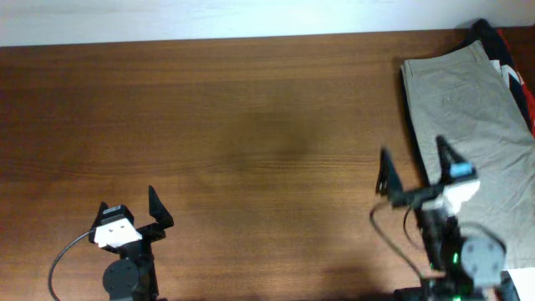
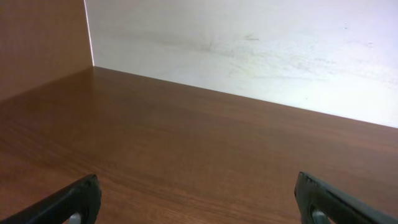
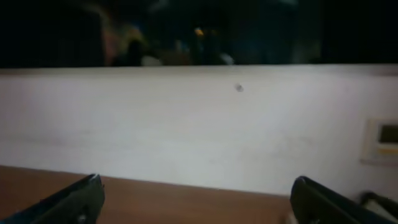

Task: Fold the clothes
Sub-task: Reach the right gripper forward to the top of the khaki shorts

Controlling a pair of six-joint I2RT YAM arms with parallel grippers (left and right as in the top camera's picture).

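Next, my right gripper needs to go outward, tipping its forward-facing fingers down to pinch the shorts' edge, since the waistband corner beside bare wood lies outward of and below it.
The khaki-beige shorts (image 1: 472,117) lie flat at the far right of the table in the overhead view, waistband toward the back, a slit pocket showing. My right gripper (image 1: 412,165) is open and empty, at the shorts' left edge near their lower part. My left gripper (image 1: 129,199) is open and empty at the front left, far from the shorts. The left wrist view shows its fingers (image 2: 199,193) apart over bare wood. The right wrist view shows its fingers (image 3: 196,193) apart, facing the white wall; the shorts are out of that view.
A dark garment with red and white parts (image 1: 510,58) lies under the shorts at the back right corner. The brown wooden table (image 1: 251,134) meets a white wall (image 2: 249,50) at the back. A wall socket (image 3: 380,140) shows in the right wrist view.
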